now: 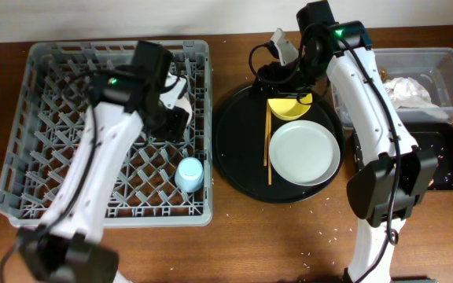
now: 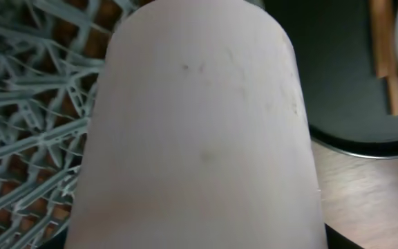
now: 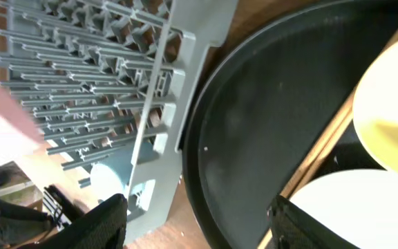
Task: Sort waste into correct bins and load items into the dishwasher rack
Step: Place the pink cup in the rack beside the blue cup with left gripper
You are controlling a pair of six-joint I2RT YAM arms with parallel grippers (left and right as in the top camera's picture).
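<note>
I should bring the pink cup down in my left gripper next, toward the rack's tray-side edge (image 1: 187, 140), just beyond the light-blue cup.
My left gripper (image 1: 176, 105) is shut on the pink cup (image 1: 179, 90) over the grey dishwasher rack (image 1: 46, 118); the cup (image 2: 199, 131) fills the left wrist view. A light-blue cup (image 1: 189, 174) stands in the rack's near right corner. My right gripper (image 1: 279, 71) is open and empty above the far edge of the round black tray (image 1: 238, 149). On that tray lie the yellow bowl (image 1: 289, 108), the pale grey plate (image 1: 303, 152) and the wooden chopsticks (image 1: 268, 149). The right wrist view shows the gripper (image 3: 199, 228), bowl (image 3: 392, 117), plate (image 3: 365, 207), chopsticks (image 3: 323, 149) and rack (image 3: 116, 83).
A clear plastic tub (image 1: 447, 63) at the far right holds crumpled white napkins (image 1: 409, 90). A shallow black rectangular tray (image 1: 439, 141) sits in front of it. Small crumbs are scattered on the wooden table (image 1: 289, 236).
</note>
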